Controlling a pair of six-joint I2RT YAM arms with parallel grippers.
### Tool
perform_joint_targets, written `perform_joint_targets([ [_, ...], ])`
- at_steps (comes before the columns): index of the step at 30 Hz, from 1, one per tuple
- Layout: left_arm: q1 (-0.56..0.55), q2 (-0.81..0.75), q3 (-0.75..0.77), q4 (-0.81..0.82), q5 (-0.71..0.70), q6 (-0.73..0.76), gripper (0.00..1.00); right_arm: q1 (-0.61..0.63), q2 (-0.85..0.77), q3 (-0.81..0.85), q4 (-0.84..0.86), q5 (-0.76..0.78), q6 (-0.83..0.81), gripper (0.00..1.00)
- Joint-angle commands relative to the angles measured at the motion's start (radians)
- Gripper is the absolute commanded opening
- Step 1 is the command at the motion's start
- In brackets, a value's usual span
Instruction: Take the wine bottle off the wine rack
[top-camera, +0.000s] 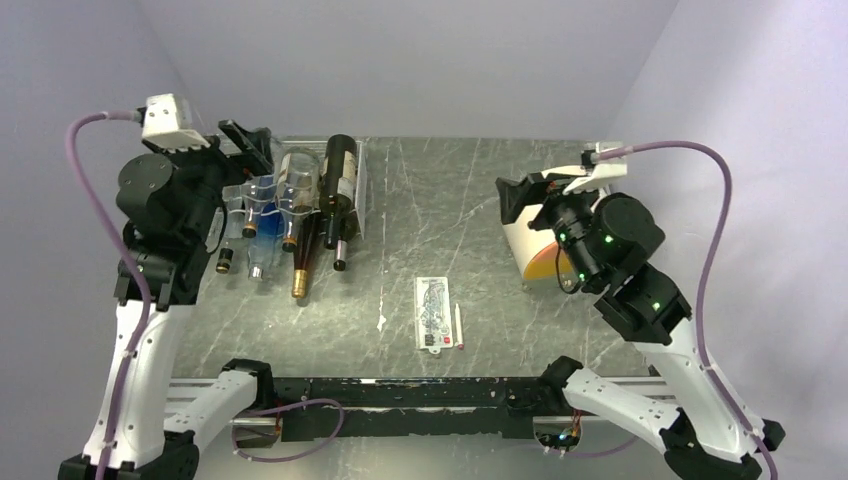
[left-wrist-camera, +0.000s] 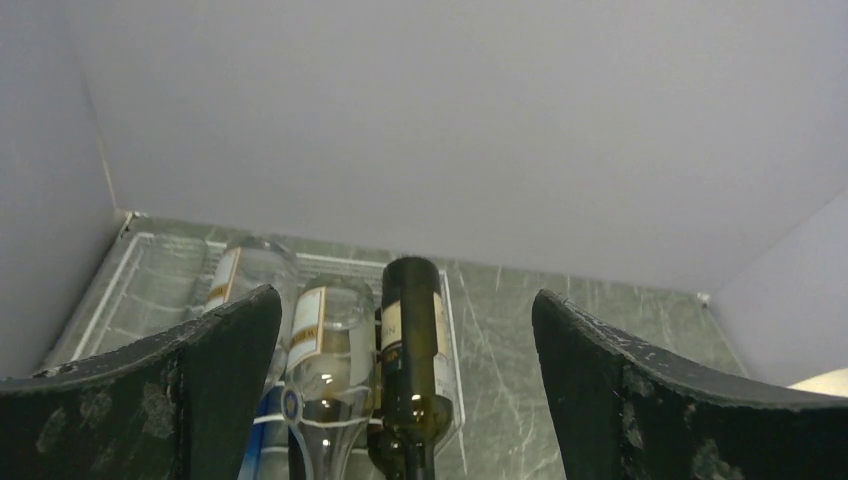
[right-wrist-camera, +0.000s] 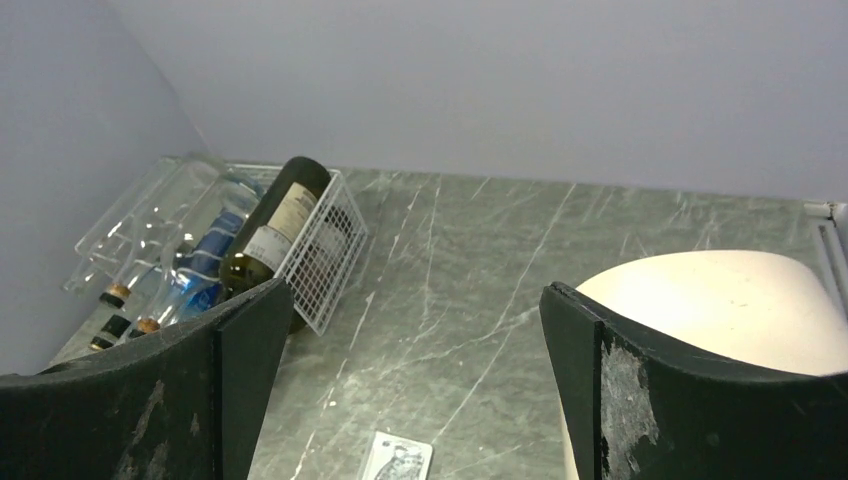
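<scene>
The dark bottle's neck (top-camera: 331, 230) (left-wrist-camera: 419, 462) is below my left gripper, to its right in the top view. My left gripper needs to tilt down and move across and down onto it.
The white wire wine rack (top-camera: 360, 195) stands at the back left of the table with several bottles lying in it, necks toward me. A dark wine bottle (top-camera: 338, 182) with a cream label lies in its rightmost slot, next to clear bottles (top-camera: 297, 180) and a blue one (top-camera: 268, 228). My left gripper (top-camera: 250, 145) is open and empty, raised over the rack's left side. In the left wrist view the dark bottle (left-wrist-camera: 410, 345) and the rack (left-wrist-camera: 453, 345) show between my spread fingers (left-wrist-camera: 225, 350). My right gripper (top-camera: 512, 198) is open and empty, well right of the rack (right-wrist-camera: 325, 250).
A white and orange rounded object (top-camera: 530, 258) sits under my right gripper and also shows in the right wrist view (right-wrist-camera: 730, 300). A printed card (top-camera: 432, 312) and a small white stick (top-camera: 458, 326) lie at the table's middle front. Walls close the back and sides.
</scene>
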Motion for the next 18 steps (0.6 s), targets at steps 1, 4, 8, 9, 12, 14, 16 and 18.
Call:
perform_joint_targets([
  [1,-0.009,0.041,-0.012,-0.047,0.069,-0.016,1.0,0.071,0.031,-0.014,-0.011,0.113,0.044,1.0],
  [4,-0.012,0.074,-0.016,-0.076,0.091,-0.012,1.0,0.113,0.07,-0.006,-0.025,0.161,0.085,1.0],
  [8,-0.015,0.118,-0.013,-0.126,0.117,0.001,0.99,0.155,0.131,0.027,-0.061,0.204,0.15,1.0],
  [9,-0.016,0.129,-0.012,-0.14,0.124,0.003,1.0,0.162,0.145,0.034,-0.071,0.208,0.166,1.0],
  [12,-0.019,0.161,-0.012,-0.176,0.145,0.007,1.0,0.181,0.192,0.05,-0.1,0.221,0.207,1.0],
  [14,-0.02,0.178,-0.015,-0.196,0.16,0.009,0.99,0.19,0.222,0.059,-0.119,0.218,0.229,1.0],
  [16,-0.021,0.192,-0.022,-0.209,0.17,0.008,0.99,0.196,0.249,0.071,-0.136,0.194,0.233,1.0],
  [18,-0.022,0.203,-0.028,-0.221,0.172,0.009,1.0,0.201,0.27,0.086,-0.152,0.158,0.21,1.0],
])
